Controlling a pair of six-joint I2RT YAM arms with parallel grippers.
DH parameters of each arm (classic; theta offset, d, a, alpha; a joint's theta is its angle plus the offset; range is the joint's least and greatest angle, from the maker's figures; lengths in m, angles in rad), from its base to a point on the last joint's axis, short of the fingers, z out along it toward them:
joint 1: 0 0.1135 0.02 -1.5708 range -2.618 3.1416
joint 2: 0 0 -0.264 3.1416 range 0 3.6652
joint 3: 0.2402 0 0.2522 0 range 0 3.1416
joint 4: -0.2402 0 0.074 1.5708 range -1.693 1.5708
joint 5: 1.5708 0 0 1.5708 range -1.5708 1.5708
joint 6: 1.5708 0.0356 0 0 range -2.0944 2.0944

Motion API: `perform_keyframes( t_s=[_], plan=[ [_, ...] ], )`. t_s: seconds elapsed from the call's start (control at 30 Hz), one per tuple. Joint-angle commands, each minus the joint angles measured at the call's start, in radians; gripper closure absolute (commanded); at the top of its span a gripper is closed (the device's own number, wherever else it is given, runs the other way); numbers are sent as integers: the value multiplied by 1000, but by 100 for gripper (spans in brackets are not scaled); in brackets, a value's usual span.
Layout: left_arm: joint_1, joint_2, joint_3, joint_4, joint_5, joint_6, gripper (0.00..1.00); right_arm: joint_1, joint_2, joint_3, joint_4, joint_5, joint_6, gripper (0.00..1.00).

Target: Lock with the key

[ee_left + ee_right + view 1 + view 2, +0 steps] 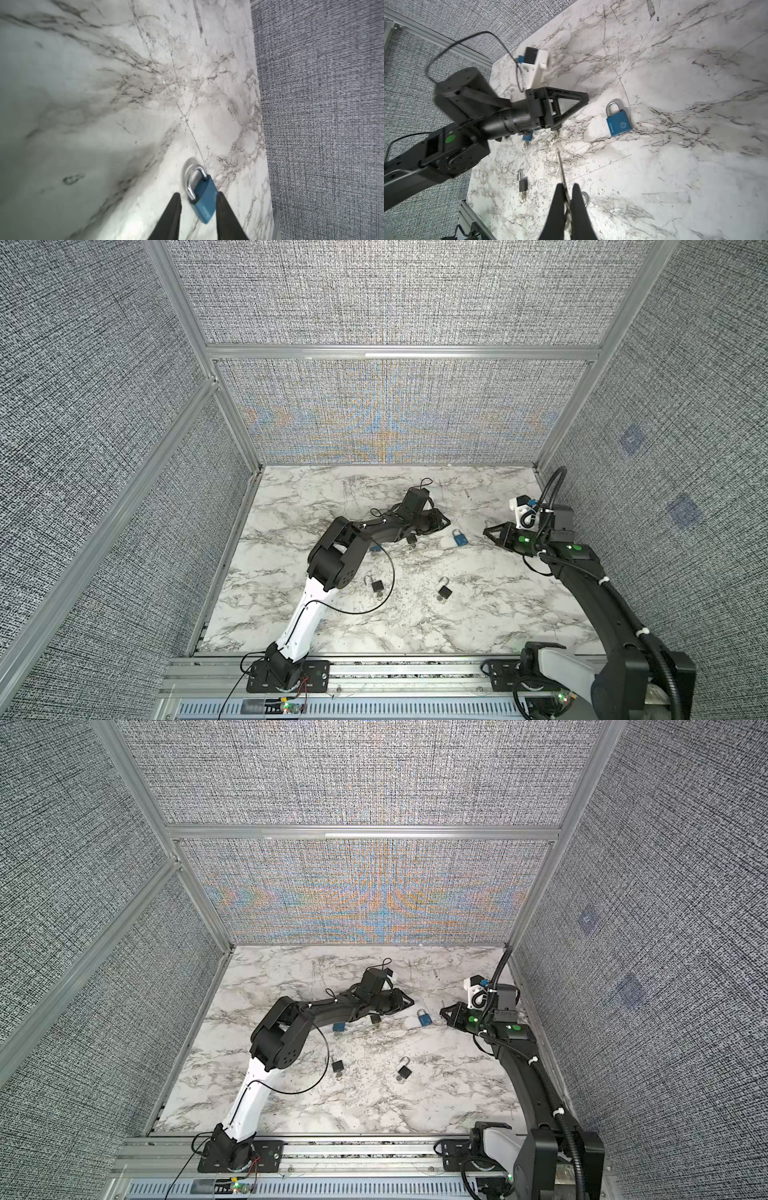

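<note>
The shackle is already pushed in. My right gripper needs to tilt down next and lower to the bare marble beside the blue padlock (458, 537) (618, 122) to release the key.
A blue padlock (458, 537) (424, 1017) with a silver shackle pushed in lies flat on the marble table (415, 622). In the left wrist view the blue padlock (204, 199) shows just beyond my left gripper (198, 194), whose fingers stand apart with nothing between them. In the right wrist view the left gripper (584, 98) hovers a short gap from the padlock (618, 122). My right gripper (568, 185) is shut on the key (560, 164); its thin blade sticks out past the fingertips, toward the table. In both top views this gripper (488, 531) (444, 1014) hangs right of the padlock.
Three small black padlocks (377, 585) (444, 592) (412, 539) and another blue one (376, 548) lie on the marble, some with keys in them. Grey fabric walls with aluminium frames close the table on three sides. A loose black cable (386, 572) loops off the left arm.
</note>
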Motion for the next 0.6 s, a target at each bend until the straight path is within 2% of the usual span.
perform_keyframes(
  t_s=[0.0,0.3,0.57],
  plan=[
    [4,-108,-107,165,-20,51,69,0,64,22,-11,31,-52,100],
    [6,-422,-426,262,23,134,70,22,370,176,-38,79,-147,100],
    [5,-622,-657,392,63,133,70,68,621,337,-127,248,-247,100]
  ],
)
